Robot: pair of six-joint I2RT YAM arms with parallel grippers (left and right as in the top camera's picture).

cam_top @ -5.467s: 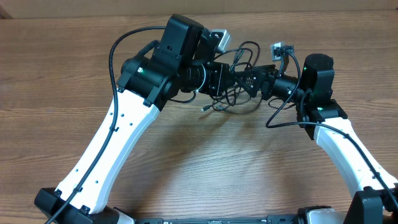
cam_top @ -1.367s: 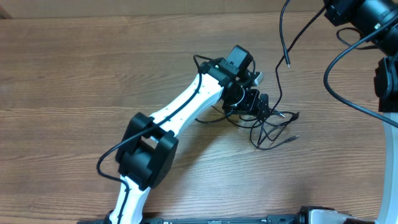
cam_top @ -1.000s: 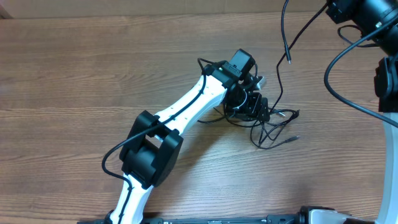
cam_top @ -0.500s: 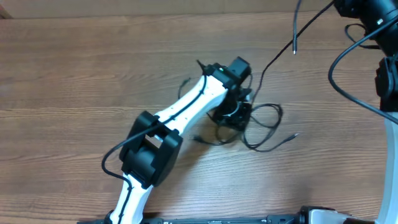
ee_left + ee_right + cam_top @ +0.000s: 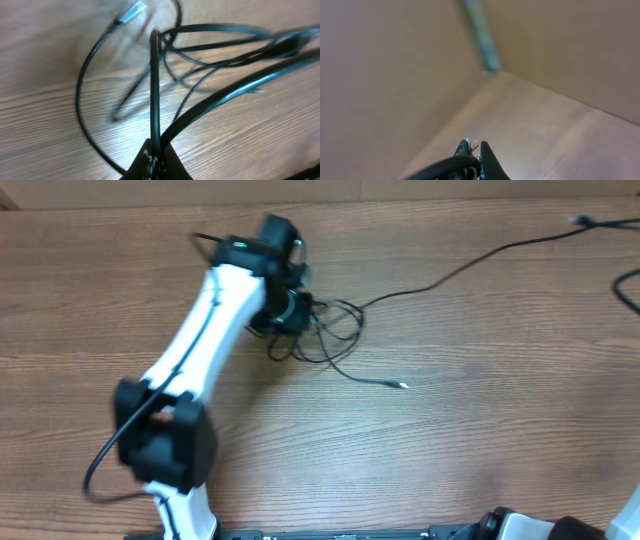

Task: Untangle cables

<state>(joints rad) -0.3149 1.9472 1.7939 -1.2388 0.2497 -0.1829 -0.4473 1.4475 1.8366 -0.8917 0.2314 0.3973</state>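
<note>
The wood below my raised right gripper is bare. My right gripper will next pull back over it, away from the tangle, to straighten the held piece of cable, and then let go of the cable.
The cables (image 5: 325,335) form a loose black tangle on the wooden table, left of centre in the overhead view. My left gripper (image 5: 300,315) sits at the tangle's left edge. In the left wrist view this gripper (image 5: 156,159) is shut on a black cable (image 5: 155,90), with more loops spread beyond it. One strand (image 5: 470,260) runs stretched from the tangle to the top right corner. A free end with a small plug (image 5: 402,386) lies on the wood. My right gripper (image 5: 476,149) is outside the overhead view, raised and shut on a black cable (image 5: 445,166).
The left arm's white link (image 5: 205,330) crosses the table's left half, with its dark joint (image 5: 165,450) near the front. A brown cardboard wall (image 5: 400,190) lines the back edge. A thicker arm wire (image 5: 628,285) loops in at the right edge.
The left gripper has shut on the tangle and dragged it left and toward the back. The right gripper has left the overhead view, and one cable is now drawn out long between them.
</note>
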